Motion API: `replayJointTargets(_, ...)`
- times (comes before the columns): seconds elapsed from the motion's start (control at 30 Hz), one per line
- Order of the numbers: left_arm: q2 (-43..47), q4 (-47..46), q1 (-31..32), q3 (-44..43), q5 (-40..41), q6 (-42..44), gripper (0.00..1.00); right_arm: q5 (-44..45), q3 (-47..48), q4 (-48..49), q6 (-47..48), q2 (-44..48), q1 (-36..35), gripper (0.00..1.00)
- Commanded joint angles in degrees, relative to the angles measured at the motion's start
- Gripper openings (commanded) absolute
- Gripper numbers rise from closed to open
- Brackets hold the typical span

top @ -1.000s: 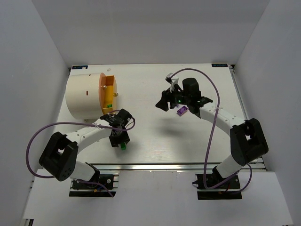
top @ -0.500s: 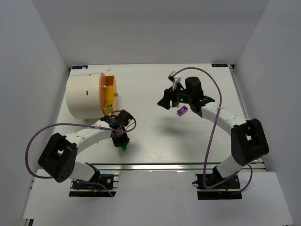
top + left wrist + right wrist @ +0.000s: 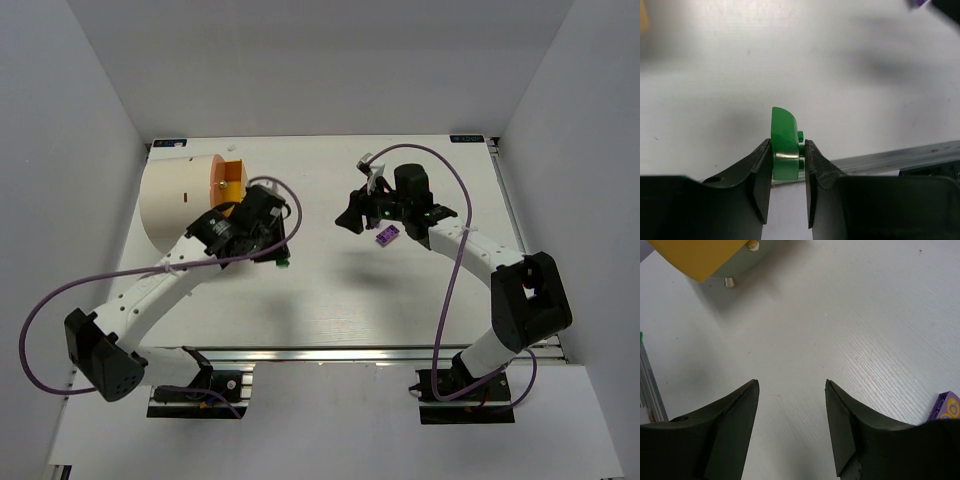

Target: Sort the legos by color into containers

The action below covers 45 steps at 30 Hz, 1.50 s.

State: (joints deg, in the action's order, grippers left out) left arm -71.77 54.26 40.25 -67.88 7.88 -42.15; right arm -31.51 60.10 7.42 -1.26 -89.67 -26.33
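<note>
My left gripper should next swing outward and to its left in the top view to the drum's open orange tray and release the green lego there.
My left gripper is shut on a green lego, held above the table just right of the cream drum container. In the left wrist view the green lego sits pinched between my fingertips, its studs against the right one. The drum's orange face is partly hidden by my left arm. My right gripper is open and empty above the table's middle, with a purple lego lying just to its right. The right wrist view shows the open gripper, the purple lego and the orange face with a brass knob.
White walls enclose the table on three sides. A metal rail runs along the near edge. Purple cables loop from both arms. No other legos show on the table.
My left arm has lifted the green lego from near the front edge and carried it back and to the right, beside the drum's orange face. The right arm has barely moved.
</note>
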Motion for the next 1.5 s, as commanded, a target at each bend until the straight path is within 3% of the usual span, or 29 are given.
replayJointTargets(0.0, -3.46, 6.8, -1.21, -10.85, 8.71, 4.79, 0.06, -0.75, -0.07, 1.37, 0.82, 1.6, 0.14, 0.61)
replayJointTargets(0.2, -12.68, 13.67, -2.37, -28.33, 24.45, 9.8, 0.03, -0.66, -0.07, 0.67, 0.99, 1.69, 0.22, 0.61)
replayJointTargets(0.3, -15.68, 14.91, -5.08, -31.34, 29.73, 11.83, 0.02, -0.4, -0.15, 0.49, 0.99, 1.86, 0.31, 0.61)
replayJointTargets(0.57, -18.41, 10.35, -11.59, -30.83, 34.13, 19.2, 0.03, -0.05, -0.68, -0.04, 3.54, 2.3, 0.49, 0.61)
replayJointTargets(0.8, -19.9, 7.0, -14.06, -28.37, 30.88, 22.38, 0.06, -0.22, -0.33, 0.05, 3.54, 1.95, 0.75, 0.61)
replayJointTargets(0.93, -19.29, 5.51, -15.2, -25.38, 29.48, 22.38, 0.25, -0.48, -0.15, -0.04, 3.72, 1.78, 0.75, 0.63)
replayJointTargets(0.97, -18.68, 5.16, -15.2, -24.51, 29.3, 22.29, 0.36, -0.92, -0.07, -0.12, 3.89, 1.6, 0.84, 0.64)
replayJointTargets(1.03, -18.24, 4.8, -15.2, -23.88, 28.95, 22.2, 0.46, -1.54, 0.2, -0.65, 4.16, 1.34, 0.84, 0.66)
replayJointTargets(1.07, -18.06, 4.89, -15.2, -23.71, 28.86, 22.11, 0.6, -1.98, 0.72, -0.91, 4.33, 0.82, 0.93, 0.66)
replayJointTargets(1.23, -17.62, 5.24, -15.73, -24.23, 28.16, 22.02, 0.7, -3.21, 1.95, -1.18, 4.33, -0.33, 0.75, 0.67)
replayJointTargets(1.37, -16.83, 4.72, -15.73, -26.16, 24.92, 22.02, 0.64, -4.09, 2.75, -1.18, 4.42, -1.12, 0.57, 0.66)
replayJointTargets(1.4, -16.57, 4.11, -15.73, -26.51, 23.51, 22.11, 0.47, -4.26, 2.92, -1.18, 4.51, -1.21, 0.66, 0.66)
replayJointTargets(1.47, -15.07, 0.42, -15.73, -26.08, 18.87, 23.77, 0.3, -5.14, 2.83, -1.01, 4.51, -1.38, 0.66, 0.62)
